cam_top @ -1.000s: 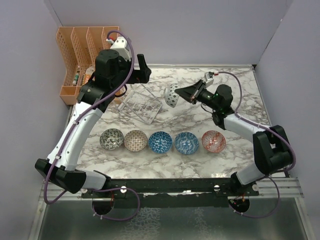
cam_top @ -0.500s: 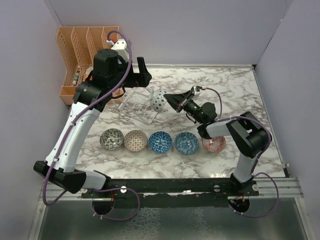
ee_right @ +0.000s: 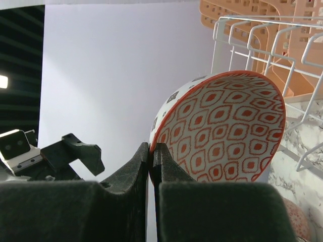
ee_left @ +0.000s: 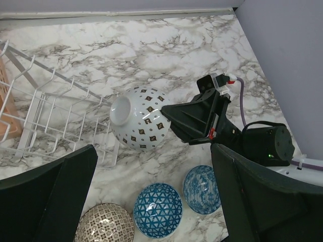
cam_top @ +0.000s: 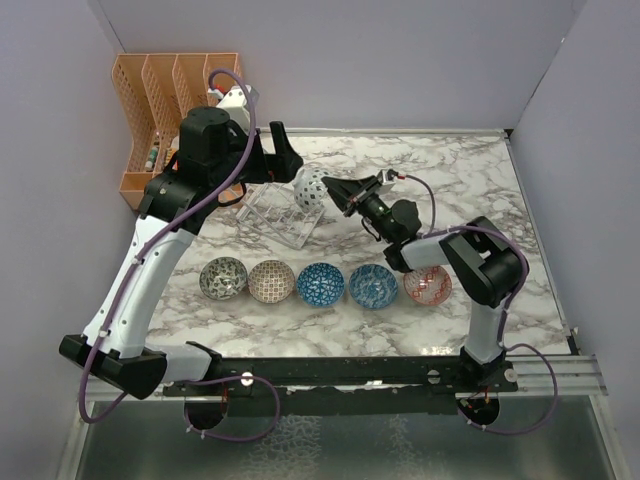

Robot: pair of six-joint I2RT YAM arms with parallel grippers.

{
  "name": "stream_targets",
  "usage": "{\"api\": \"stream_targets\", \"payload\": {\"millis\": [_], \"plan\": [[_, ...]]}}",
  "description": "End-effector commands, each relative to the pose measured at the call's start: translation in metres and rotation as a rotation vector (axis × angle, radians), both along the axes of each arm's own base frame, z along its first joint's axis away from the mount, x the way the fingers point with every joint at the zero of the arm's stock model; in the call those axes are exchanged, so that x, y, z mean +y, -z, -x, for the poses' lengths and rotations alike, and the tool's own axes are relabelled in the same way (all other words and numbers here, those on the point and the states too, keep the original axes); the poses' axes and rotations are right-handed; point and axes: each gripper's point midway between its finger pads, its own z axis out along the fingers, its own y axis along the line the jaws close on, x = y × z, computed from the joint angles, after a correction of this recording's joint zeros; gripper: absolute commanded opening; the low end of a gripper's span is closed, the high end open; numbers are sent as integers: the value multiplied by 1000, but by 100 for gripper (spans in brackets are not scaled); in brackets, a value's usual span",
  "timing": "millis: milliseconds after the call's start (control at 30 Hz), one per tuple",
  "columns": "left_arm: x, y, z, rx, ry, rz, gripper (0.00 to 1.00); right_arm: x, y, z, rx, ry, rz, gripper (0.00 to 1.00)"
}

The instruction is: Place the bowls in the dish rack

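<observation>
My right gripper lowers to the left in the top view next, toward the rack's end bars, and releases the bowl's rim, since the bowl hangs before the rack's bars.
My right gripper (cam_top: 335,190) is shut on the rim of a red-patterned bowl (cam_top: 311,188) with a white, dotted outside. It holds the bowl on its side in the air at the right end of the white dish rack (cam_top: 280,210). In the right wrist view the bowl (ee_right: 227,131) sits just in front of the rack's bars (ee_right: 262,40), rim pinched at the gripper (ee_right: 152,148). My left gripper (cam_top: 272,158) is open and empty above the rack. Five bowls lie in a row: grey-black (cam_top: 223,277), beige (cam_top: 271,281), two blue (cam_top: 321,283) (cam_top: 373,286), red (cam_top: 428,283).
An orange perforated organiser (cam_top: 165,100) stands at the back left, just behind the rack. Purple walls close in the left, back and right of the marble table. The right forearm (cam_top: 440,245) passes above the red bowl in the row.
My right gripper has carried the red-patterned bowl leftward, from mid-table to the rack's right end. The left arm has shifted slightly left; its gripper stays open above the rack.
</observation>
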Motion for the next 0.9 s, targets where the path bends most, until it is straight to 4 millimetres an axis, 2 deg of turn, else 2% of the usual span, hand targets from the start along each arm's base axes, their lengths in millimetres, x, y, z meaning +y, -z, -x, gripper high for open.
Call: {"api": "stream_targets", "payload": {"millis": [0,200,667,867], "plan": [[-5,-9,8,-18,36,35,99,10,-12,-8,33,41,-53,1],[-6,-10,11,-15,42,44,99,20,-13,-3,32,51,-21,1],[-5,0,11,3,42,32,99,34,25,-1,93,-4,-88,1],[-7,1,10,1,49,34,99,35,29,-3,84,-11,-148,1]]}}
